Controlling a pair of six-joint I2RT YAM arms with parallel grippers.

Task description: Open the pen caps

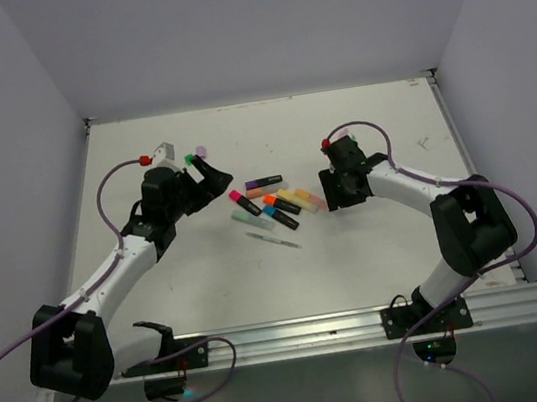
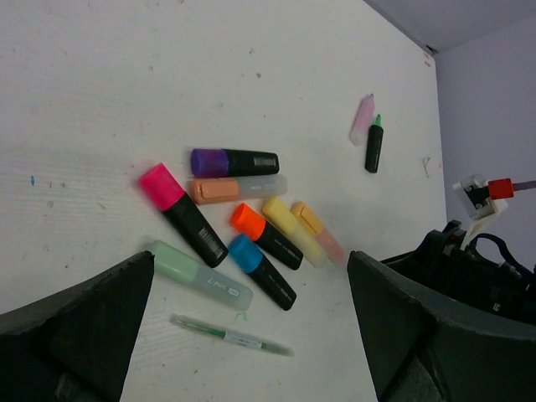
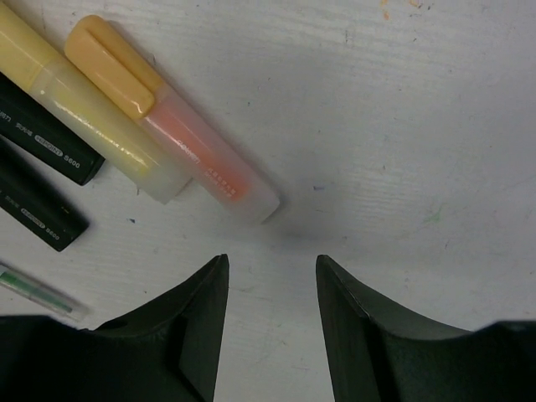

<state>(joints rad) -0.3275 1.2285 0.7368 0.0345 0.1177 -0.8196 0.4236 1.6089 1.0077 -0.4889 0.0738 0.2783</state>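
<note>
The end of the pale orange highlighter's body juts past the yellow [image 2: 276, 209] one, so my right gripper will lower next and shift toward the cluster, fingers astride that translucent end.
Several capped highlighters lie in a cluster mid-table [image 1: 271, 204]. Their pen caps show in the left wrist view: purple [image 2: 209, 162], pink [image 2: 161, 186], orange [image 2: 248, 220], blue [image 2: 245, 253], yellow [image 2: 276, 209] and pale green [image 2: 173, 260]. My left gripper [image 2: 251, 258] [image 1: 220, 186] hovers wide open on the cluster's left with nothing between its fingers. My right gripper [image 3: 272, 261] [image 1: 333, 198] stands open and empty just off the end of a pale orange highlighter [image 3: 205, 163] with an amber cap [image 3: 109, 63].
A thin green-and-clear pen [image 2: 230, 335] lies in front of the cluster. Farther back, a black pen with a bare green tip [image 2: 373, 144] rests beside a pale pink piece [image 2: 362, 119]. Walls close in the table on three sides.
</note>
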